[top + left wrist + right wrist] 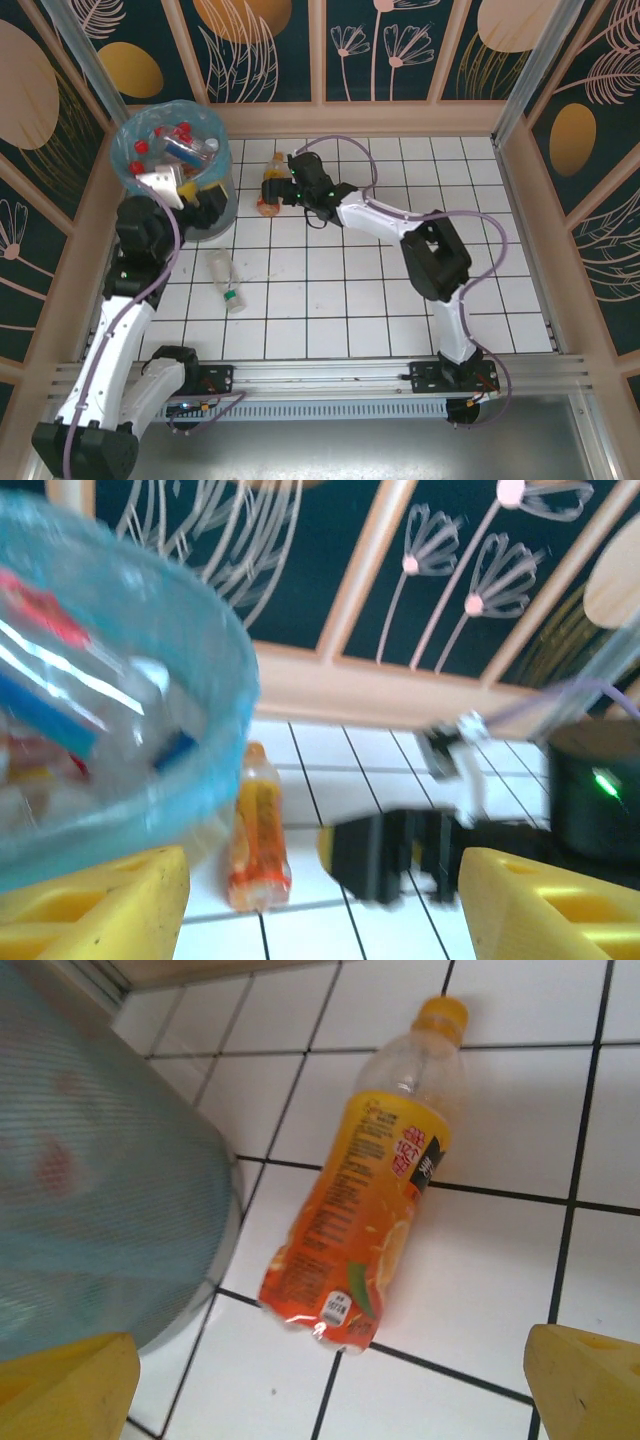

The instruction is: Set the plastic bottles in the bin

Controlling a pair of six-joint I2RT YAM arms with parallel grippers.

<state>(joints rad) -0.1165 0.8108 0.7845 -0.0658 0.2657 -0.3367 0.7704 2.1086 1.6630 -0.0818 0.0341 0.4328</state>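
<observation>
The orange-labelled bottle is below my right gripper. Next, I should lower the wide-open fingers on both sides of the base end of the bottle's label (267,205) (342,1261) and close them across the bottle's narrow width.
An orange-labelled plastic bottle (271,184) (380,1210) (258,830) with an orange cap lies on the white tiles just right of the bin (124,160) (90,1190) (215,680). My right gripper (290,190) (325,1400) hangs over this bottle, open, its yellow fingertips (585,1380) wide apart and the bottle's base between them but untouched. The blue-bagged bin holds several bottles (185,145) with red caps. My left gripper (195,195) (325,910) is at the bin's near right rim, open and empty. A clear bottle (226,280) lies on the tiles below the bin.
The table is a white tiled floor (400,300) boxed in by wooden-framed patterned walls (400,50). The right arm (430,250) stretches diagonally across the middle. A metal rail (330,375) runs along the near edge.
</observation>
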